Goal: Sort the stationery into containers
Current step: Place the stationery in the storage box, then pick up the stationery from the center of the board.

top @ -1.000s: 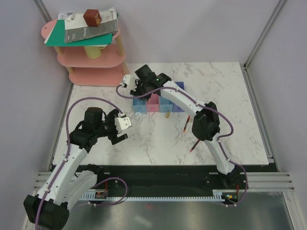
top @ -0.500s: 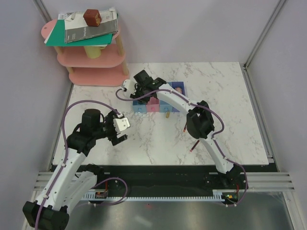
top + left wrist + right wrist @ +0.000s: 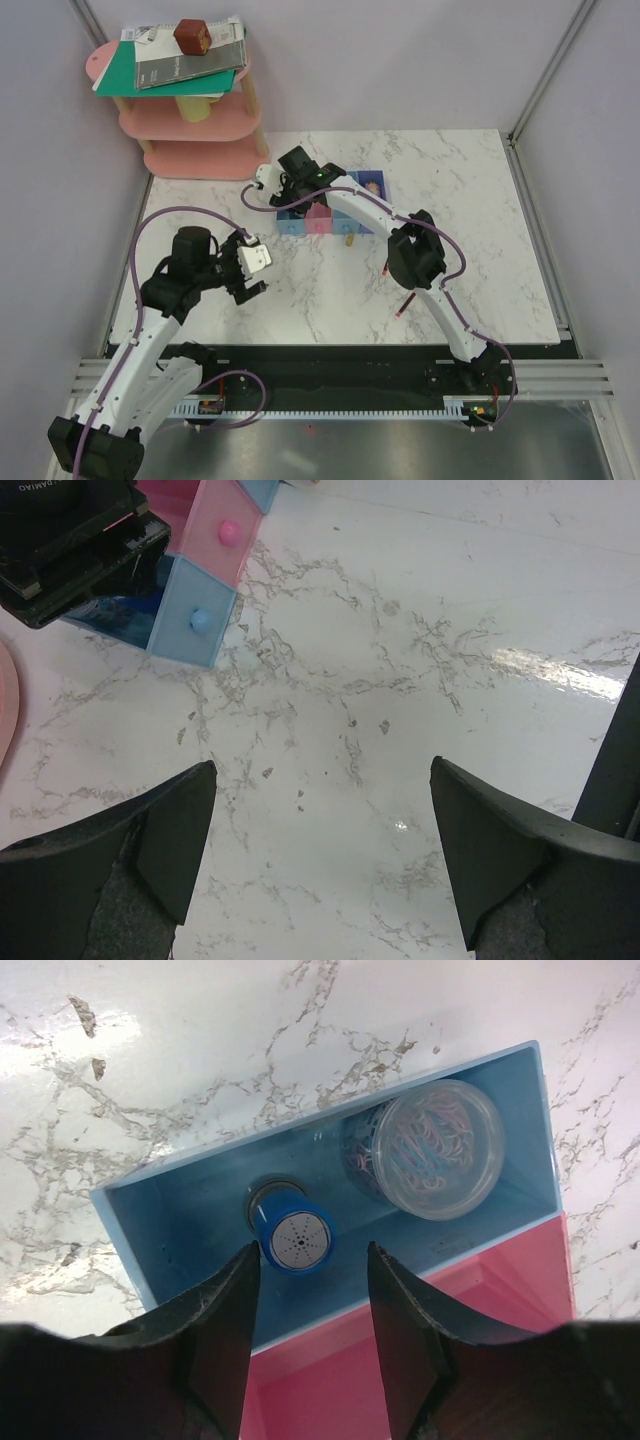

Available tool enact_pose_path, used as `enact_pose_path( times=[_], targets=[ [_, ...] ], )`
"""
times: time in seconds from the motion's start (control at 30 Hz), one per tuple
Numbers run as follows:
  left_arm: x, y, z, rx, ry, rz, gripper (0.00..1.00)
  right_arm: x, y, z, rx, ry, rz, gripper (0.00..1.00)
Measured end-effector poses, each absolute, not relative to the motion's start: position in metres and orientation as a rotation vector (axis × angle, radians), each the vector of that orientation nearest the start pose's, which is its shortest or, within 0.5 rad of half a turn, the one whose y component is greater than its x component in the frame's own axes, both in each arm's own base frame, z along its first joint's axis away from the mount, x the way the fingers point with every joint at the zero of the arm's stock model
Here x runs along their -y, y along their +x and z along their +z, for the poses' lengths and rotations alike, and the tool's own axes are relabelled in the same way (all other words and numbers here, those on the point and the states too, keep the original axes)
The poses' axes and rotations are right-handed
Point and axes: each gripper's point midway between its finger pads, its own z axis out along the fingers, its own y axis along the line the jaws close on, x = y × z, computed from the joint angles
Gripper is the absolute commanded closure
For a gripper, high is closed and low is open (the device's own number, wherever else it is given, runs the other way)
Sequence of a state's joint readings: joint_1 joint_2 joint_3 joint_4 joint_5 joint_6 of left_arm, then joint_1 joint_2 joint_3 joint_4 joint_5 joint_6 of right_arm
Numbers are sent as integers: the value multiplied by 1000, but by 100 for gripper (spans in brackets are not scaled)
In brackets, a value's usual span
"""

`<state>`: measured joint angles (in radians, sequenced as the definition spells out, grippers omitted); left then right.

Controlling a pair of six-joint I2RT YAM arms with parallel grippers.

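The tan-yellow item (image 3: 349, 240) lies below, still outside the bins, so my left gripper will next move to its right in the top view and down onto it.
The containers are joined bins in a row (image 3: 372, 205). In the right wrist view the light blue bin (image 3: 180, 1210) holds the small blue cylinder (image 3: 297, 1243) and the round clear piece (image 3: 425, 1150), which is full of coloured clips. The pink bin (image 3: 500, 1300) lies beside it. My right gripper (image 3: 308, 1290) is open just above the light blue bin, with the cylinder free between its fingertips; it also shows in the top view (image 3: 295, 198). My left gripper (image 3: 320, 810) is open and empty over bare marble, in front of the bins (image 3: 195, 620). Two red pens (image 3: 387, 260) (image 3: 402, 305) and a small tan-yellow item (image 3: 347, 240) lie on the table.
A pink tiered shelf (image 3: 190, 140) stands at the back left, carrying green and grey books (image 3: 170, 65) and a brown cube (image 3: 192, 36). The right arm's elbow (image 3: 415, 255) hangs over the pens. Metal frame posts rise at the table's back corners.
My right gripper has shifted left over the light blue bin, and its elbow has swung left. My left gripper has drawn back slightly toward the near edge.
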<state>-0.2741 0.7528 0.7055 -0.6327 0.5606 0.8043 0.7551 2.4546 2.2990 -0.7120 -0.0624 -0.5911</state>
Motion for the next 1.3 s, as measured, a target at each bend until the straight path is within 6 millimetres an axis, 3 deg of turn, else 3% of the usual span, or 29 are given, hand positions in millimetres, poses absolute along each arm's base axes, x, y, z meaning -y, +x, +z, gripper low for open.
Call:
enact_pose_path(
  times=[0.27, 0.4, 0.57, 0.67, 0.73, 0.8, 0.87, 0.97, 1.07, 1.17, 1.3],
  targets=[
    [132, 216, 168, -1686, 1343, -334, 6, -400, 463, 97, -1894, -1515, 81, 22],
    [134, 222, 162, -1726, 1328, -359, 8, -382, 469, 134, -1885, -1436, 35, 17],
    [144, 245, 150, -1801, 1281, -396, 11, -321, 468, 206, -1884, -1278, -7, 16],
    [160, 257, 141, -1794, 1307, -366, 11, -261, 462, 240, -1918, -1161, -40, 15],
    [174, 263, 137, -1771, 1345, -340, 11, -220, 456, 247, -1958, -1091, -70, 15],
    [186, 265, 126, -1782, 1389, -318, 12, -184, 443, 237, -2025, -1049, -100, 15],
    [198, 274, 117, -1829, 1425, -273, 14, -163, 427, 217, -2090, -1045, -112, 15],
    [221, 301, 120, -1875, 1419, -222, 14, -141, 389, 172, -2220, -1094, -108, 15],
    [239, 324, 133, -1883, 1365, -199, 15, -129, 364, 147, -2300, -1123, -93, 15],
    [261, 339, 142, -1883, 1317, -194, 16, -119, 348, 139, -2332, -1117, -80, 15],
    [289, 334, 126, -1895, 1330, -219, 15, -107, 330, 139, -2333, -1097, -73, 15]
  ],
)
